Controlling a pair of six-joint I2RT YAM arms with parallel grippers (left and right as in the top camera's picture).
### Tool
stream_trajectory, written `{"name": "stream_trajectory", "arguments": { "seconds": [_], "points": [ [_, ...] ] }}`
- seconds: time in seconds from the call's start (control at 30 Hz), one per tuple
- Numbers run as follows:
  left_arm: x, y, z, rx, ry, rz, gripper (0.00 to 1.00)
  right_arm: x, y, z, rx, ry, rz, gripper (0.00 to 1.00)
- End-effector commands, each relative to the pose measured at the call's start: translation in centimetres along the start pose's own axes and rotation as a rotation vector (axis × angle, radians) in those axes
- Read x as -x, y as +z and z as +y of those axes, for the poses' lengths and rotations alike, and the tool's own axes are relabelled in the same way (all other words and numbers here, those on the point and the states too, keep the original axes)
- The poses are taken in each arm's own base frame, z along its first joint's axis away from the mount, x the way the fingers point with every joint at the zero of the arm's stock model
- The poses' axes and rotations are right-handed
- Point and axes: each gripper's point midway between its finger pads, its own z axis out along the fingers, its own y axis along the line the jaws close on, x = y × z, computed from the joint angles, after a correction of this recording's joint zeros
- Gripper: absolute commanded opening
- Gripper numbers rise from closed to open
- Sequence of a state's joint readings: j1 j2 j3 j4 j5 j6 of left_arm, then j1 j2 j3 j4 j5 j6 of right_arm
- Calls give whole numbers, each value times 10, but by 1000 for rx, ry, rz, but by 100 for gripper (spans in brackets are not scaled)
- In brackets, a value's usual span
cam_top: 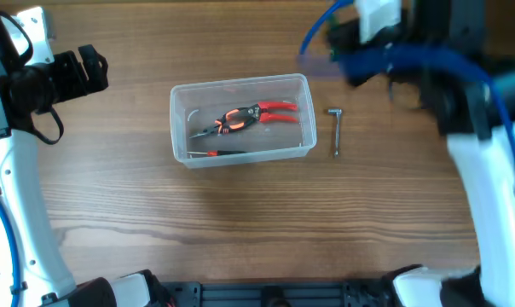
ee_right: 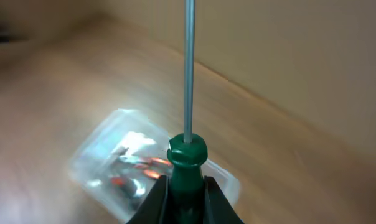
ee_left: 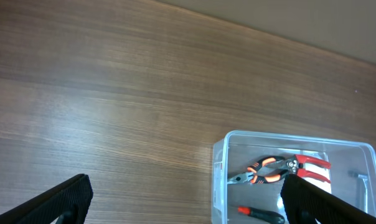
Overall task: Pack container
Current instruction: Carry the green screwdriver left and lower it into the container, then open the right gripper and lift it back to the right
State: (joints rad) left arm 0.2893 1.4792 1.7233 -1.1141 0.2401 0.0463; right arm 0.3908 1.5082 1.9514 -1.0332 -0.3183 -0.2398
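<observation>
The screwdriver (ee_right: 187, 158) goes left in the overhead view, then down with my right gripper for release next, as the container's bottom beside the pliers' red handles is bare.
The clear plastic container (cam_top: 240, 121) sits on the wooden table. It holds orange-and-black pliers (cam_top: 228, 122), red-handled pliers (cam_top: 277, 110) and a small black tool with a red tip (cam_top: 219, 153). It also shows in the left wrist view (ee_left: 220, 163) and blurred in the right wrist view (ee_right: 107, 143). My right gripper (ee_right: 187, 193) is shut on a green-handled screwdriver (ee_right: 187, 158), its shaft pointing up, raised above the table to the right of the container. The arm is blurred overhead (cam_top: 385, 55). My left gripper (ee_left: 188, 199) is open and empty, left of the container.
A small metal T-shaped key (cam_top: 336, 130) lies on the table just right of the container. The arm bases stand at the front left and front right edges.
</observation>
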Motion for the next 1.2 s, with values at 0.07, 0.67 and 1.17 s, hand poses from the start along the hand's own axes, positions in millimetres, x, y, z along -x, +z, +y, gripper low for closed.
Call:
{"name": "stream_trajectory", "arguments": {
  "seconds": [0.07,0.67,1.17],
  "points": [
    [2,1,2,2,-6,-3,100,-29,50,105,313,-508,80,4],
    [2,1,2,2,-6,-3,100,-265,233,38,377,-630,780,4],
    [2,1,2,2,-5,-3,100,-288,260,22,297,-554,822,45]
  ]
}}
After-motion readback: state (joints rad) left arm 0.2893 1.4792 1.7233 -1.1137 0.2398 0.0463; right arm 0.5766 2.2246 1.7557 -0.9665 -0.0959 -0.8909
